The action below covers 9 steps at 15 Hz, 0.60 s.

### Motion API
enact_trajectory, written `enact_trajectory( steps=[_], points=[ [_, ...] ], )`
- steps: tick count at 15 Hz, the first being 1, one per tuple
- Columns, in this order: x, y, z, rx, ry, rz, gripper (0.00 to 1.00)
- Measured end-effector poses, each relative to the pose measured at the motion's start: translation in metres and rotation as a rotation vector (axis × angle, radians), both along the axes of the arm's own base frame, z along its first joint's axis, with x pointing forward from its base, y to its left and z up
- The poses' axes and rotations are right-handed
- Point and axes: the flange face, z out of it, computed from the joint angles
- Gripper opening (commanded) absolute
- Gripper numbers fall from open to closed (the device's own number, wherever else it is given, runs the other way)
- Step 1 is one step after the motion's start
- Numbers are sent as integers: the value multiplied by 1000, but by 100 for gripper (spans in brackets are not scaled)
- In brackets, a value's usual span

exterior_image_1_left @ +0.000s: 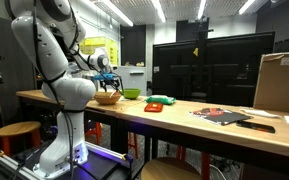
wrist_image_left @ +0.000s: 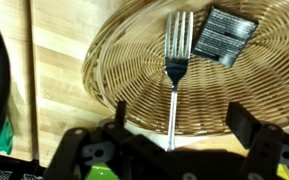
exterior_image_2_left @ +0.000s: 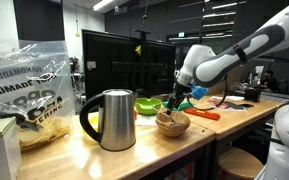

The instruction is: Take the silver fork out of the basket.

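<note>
The silver fork's handle already runs between my open fingers. I will move my gripper down toward the basket (wrist_image_left: 134,70), onto the middle of the fork's handle (wrist_image_left: 172,115), and close it.
The tan woven basket (wrist_image_left: 134,70) fills the wrist view; it also shows in both exterior views (exterior_image_1_left: 108,98) (exterior_image_2_left: 172,124) on the wooden table. The silver fork (wrist_image_left: 176,55) lies in it, tines toward the top of the view, its handle running over the near rim and down between my fingers. A dark foil packet (wrist_image_left: 227,37) lies in the basket beside the tines. My gripper (wrist_image_left: 181,118) hangs just above the basket's near rim, open, one finger on each side of the fork handle, not touching it. It also shows in both exterior views (exterior_image_1_left: 108,85) (exterior_image_2_left: 174,103).
A bright green bowl (exterior_image_2_left: 147,105) (exterior_image_1_left: 131,94) stands just behind the basket. A flat red packet and a green one lie beyond it. A steel kettle (exterior_image_2_left: 111,119) and a bag (exterior_image_2_left: 29,90) stand at one end. A cardboard box (exterior_image_1_left: 280,82) and papers (exterior_image_1_left: 222,115) lie at the other end.
</note>
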Motion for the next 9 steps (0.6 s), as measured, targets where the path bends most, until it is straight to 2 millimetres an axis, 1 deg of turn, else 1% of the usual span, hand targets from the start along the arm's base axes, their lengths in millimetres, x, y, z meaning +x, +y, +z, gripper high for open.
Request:
enact_trajectory(
  steps=[2,4,6,9],
  points=[
    [2,-12,-8,22,-32,2,100],
    [8,-18,-10,47,-54,10,100],
    [13,-18,-13,73,-66,24,100],
    [15,-12,-18,105,-68,50,100]
  ],
)
